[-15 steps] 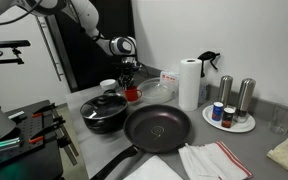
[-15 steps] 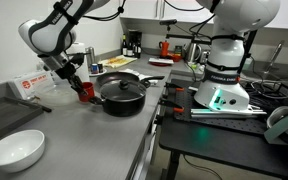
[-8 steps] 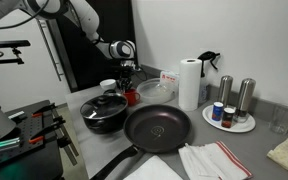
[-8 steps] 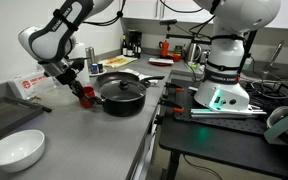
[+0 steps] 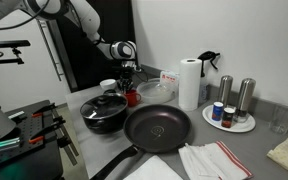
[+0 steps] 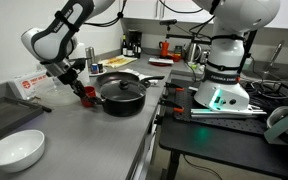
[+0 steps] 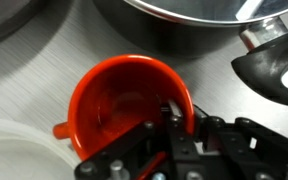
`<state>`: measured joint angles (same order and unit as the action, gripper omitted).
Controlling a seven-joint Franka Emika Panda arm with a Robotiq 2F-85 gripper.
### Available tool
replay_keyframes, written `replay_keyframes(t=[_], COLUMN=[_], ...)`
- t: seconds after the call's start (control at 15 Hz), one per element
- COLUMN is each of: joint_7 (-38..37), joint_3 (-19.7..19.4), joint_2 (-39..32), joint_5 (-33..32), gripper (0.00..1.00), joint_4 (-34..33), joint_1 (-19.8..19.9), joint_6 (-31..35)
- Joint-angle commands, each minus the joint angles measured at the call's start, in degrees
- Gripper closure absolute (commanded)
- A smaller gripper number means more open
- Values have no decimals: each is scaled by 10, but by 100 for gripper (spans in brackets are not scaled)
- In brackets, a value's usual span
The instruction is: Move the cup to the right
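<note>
My gripper nudges the cup slightly toward the frying pan next, then opens to release it, since the cup is at counter height.
The red cup [image 7: 119, 105] is a small mug with its handle toward the left of the wrist view. It sits at counter height beside the black pot in both exterior views [image 5: 133, 97] [image 6: 87, 96]. My gripper [image 7: 174, 118] comes down from above and is shut on the cup's rim, with one finger inside the wall and one outside. The gripper also shows in both exterior views [image 5: 127, 86] [image 6: 79, 86], right over the cup.
A lidded black pot [image 5: 104, 110] [image 6: 121, 92] stands close beside the cup, and its handle [image 7: 274, 70] is near my fingers. A small white cup [image 5: 108, 86] [image 7: 9, 150] is adjacent. A frying pan [image 5: 157, 127], paper towel roll [image 5: 189, 83] and white bowl [image 6: 14, 150] lie farther off.
The gripper and the red cup have moved down slightly, onto the counter beside the pot. The grip on the rim is unchanged.
</note>
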<state>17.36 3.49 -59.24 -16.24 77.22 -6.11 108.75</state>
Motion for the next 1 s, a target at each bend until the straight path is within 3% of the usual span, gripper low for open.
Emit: replay_keyframes(t=[0.0,0.2,0.27,0.93], joint_7=[9,10,12,18], joint_3=[-1,-2,-2,-3], joint_2=[0,1,1,0], joint_5=[5,5,5,5], gripper=[98,95,98,98], joint_4=[-12,-12,-12,-12], joint_1=[5,10,11,22], joint_6=[-12,-13,-14,-14])
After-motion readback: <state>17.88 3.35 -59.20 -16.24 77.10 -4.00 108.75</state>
